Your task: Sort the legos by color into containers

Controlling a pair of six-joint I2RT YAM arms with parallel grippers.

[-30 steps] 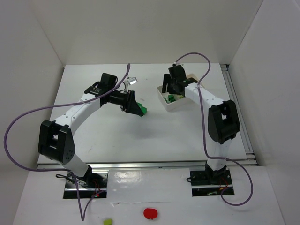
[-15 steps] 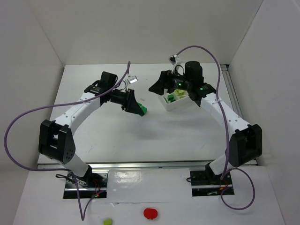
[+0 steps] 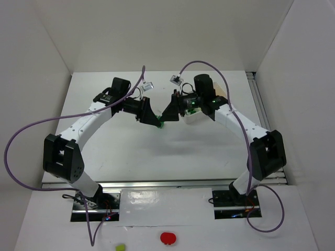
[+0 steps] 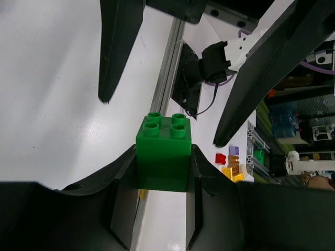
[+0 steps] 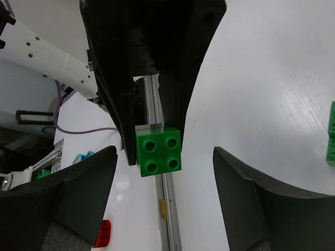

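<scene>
Next I will move my left gripper across to the tray's green bricks and release the dark green brick among them, since they lie to the gripper's right in the top view.
My left gripper (image 3: 157, 122) is shut on a dark green lego brick (image 3: 161, 124) and holds it above the middle of the table. In the left wrist view the brick (image 4: 163, 151) sits between the pads with its studs pointing away. My right gripper (image 3: 167, 114) is open and faces the brick end on, its fingers to either side of it and apart from it. In the right wrist view the brick (image 5: 158, 151) shows studs-on between my open fingers (image 5: 78, 193). The white tray (image 3: 191, 117) is mostly hidden under the right arm. Another green brick (image 5: 331, 133) shows at the right edge.
A red round thing (image 3: 168, 238) and a lime blob (image 3: 120, 247) lie on the front ledge. A metal rail (image 3: 157, 184) runs along the table's near edge. White walls enclose the table at the back and both sides.
My right arm has swung left from over the tray to face the left gripper and its brick. The left gripper has hardly moved and keeps hold of the green brick.
</scene>
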